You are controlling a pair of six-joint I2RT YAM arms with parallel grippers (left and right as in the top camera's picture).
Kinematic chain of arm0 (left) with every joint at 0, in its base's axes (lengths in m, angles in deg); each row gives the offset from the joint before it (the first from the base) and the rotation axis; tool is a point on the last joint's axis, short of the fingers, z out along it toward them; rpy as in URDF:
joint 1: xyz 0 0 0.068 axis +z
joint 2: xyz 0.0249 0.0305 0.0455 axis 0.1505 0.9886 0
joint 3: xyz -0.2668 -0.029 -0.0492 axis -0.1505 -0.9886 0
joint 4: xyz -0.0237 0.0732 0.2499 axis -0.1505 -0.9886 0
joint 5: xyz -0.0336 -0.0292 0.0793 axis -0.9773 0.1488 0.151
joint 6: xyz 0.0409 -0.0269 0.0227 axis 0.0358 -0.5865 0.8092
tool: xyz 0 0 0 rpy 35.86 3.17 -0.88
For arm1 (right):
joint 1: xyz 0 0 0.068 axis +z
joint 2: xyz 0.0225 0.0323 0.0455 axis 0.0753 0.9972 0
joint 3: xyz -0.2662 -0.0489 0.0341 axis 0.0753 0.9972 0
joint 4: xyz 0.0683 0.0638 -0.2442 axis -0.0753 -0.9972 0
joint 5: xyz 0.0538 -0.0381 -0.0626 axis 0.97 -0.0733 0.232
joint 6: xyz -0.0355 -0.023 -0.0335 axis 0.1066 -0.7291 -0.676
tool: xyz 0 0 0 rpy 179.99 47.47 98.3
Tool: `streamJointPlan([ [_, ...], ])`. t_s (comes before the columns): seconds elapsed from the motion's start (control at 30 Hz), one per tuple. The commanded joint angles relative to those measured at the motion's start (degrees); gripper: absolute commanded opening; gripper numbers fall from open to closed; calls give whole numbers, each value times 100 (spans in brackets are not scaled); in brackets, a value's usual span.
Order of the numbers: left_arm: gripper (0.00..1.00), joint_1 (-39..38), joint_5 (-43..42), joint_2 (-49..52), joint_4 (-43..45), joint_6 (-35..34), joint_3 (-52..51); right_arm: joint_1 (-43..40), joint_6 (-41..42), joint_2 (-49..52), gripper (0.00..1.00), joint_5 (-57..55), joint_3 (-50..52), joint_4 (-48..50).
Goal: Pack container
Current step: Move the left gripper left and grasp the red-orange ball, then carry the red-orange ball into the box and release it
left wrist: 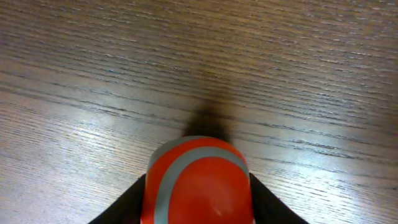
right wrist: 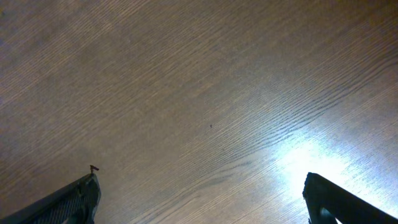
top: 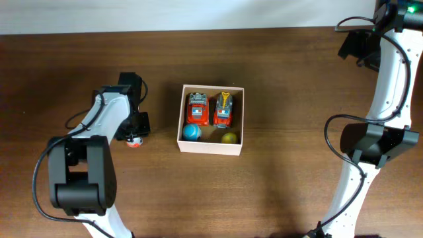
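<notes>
The container (top: pixel 210 146) has a gap between the blue and yellow-green balls. My left gripper should next lift the red ball over that gap, then open.
The container (top: pixel 210 146) is a small square cardboard box with white walls in the middle of the table. Inside it lie two red toy trucks (top: pixel 197 109) (top: pixel 224 110), a blue ball (top: pixel 192 132) and a yellow-green ball (top: pixel 229 138). To its left, on the wood, a red ball with a grey stripe (left wrist: pixel 198 183) sits between the black fingers of my left gripper (left wrist: pixel 198 199), which press against both its sides. The same red ball (top: pixel 134 141) shows overhead just below the left wrist. My right gripper (right wrist: pixel 202 199) hangs open over bare wood at the far right.
The brown wooden table (top: pixel 297 79) fills the view, with a white strip along its far edge. The left arm's base (top: pixel 79 178) stands at the front left, and the right arm (top: pixel 386 86) rises along the right side.
</notes>
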Motion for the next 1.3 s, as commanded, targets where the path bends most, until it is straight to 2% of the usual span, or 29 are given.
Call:
streamJointPlan([
  [0.0,42,4,-68,-28,59,-105,-52,-15,42,-210,99,-11,-98,-33],
  [0.13,41,4,-306,-31,57,-153,-9,-15,44,-210,99,-11,-98,-33],
  [0.33,41,4,-1091,-31,-238,-127,483,-15,44,-210,99,-11,-98,-33],
  [0.53,41,4,-2962,-31,-737,1099,1475,-15,44,-210,99,-11,-98,-33],
  [0.87,41,-170,-4710,-35,-1451,2249,2647,-15,44,-210,99,-11,-98,-33],
  [1.1,41,-857,-4636,-39,-1497,2848,2647,-15,44,-210,99,-11,-98,-33],
  [1.27,41,-1582,-3578,-33,-1482,2852,2647,-15,44,-210,99,-11,-98,-33],
])
